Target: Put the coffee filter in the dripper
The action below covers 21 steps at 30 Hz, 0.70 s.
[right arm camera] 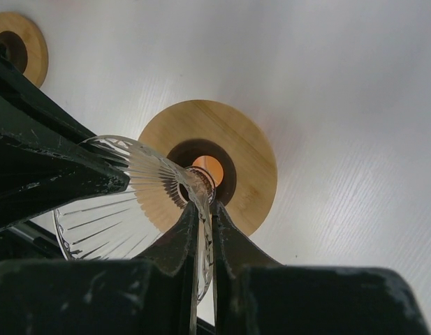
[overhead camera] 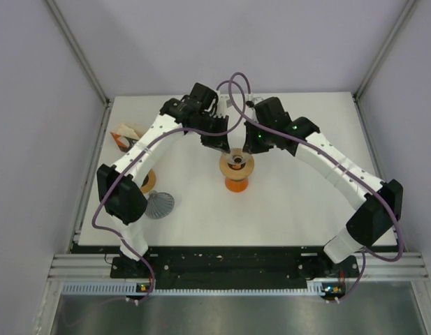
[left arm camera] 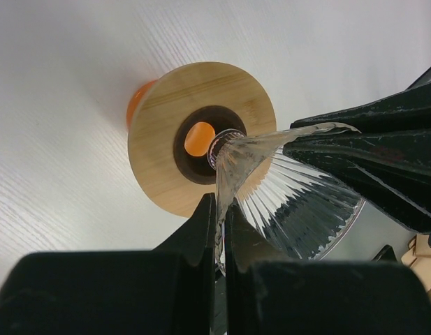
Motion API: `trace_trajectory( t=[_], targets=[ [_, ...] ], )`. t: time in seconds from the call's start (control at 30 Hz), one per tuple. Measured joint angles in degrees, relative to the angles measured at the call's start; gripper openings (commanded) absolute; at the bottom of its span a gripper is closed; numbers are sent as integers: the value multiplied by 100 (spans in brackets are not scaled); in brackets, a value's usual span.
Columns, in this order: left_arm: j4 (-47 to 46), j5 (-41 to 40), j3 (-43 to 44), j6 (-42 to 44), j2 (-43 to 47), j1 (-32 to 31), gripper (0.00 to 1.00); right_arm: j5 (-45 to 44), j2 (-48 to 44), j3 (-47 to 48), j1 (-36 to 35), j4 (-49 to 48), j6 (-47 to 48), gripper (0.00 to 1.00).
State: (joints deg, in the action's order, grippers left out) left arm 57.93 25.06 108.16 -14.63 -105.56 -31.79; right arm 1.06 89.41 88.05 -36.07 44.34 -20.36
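The wooden ring's hole is below my right gripper, under the cone's narrow end, so next I should move my right gripper down to seat the cone there and release.
A clear ribbed glass dripper cone hangs over a wooden ring that sits on an orange cup at the table's middle. My left gripper is shut on the cone's wall on one side. My right gripper is shut on the wall on the other side, near the cone's rim. The cone is tilted, its narrow end over the ring's hole. Brown paper coffee filters lie at the far left, away from both grippers.
A second glass cone and a second wooden ring lie at the left, partly under the left arm. The ring also shows in the right wrist view. The table's left edge is near the filters.
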Motion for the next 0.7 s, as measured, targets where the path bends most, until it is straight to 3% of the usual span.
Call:
trace_trajectory(
  t=[0.7],
  targets=[
    [-28,24,-101,61,-459,87,0,424,527,-103,227,-57,81,0]
  ],
)
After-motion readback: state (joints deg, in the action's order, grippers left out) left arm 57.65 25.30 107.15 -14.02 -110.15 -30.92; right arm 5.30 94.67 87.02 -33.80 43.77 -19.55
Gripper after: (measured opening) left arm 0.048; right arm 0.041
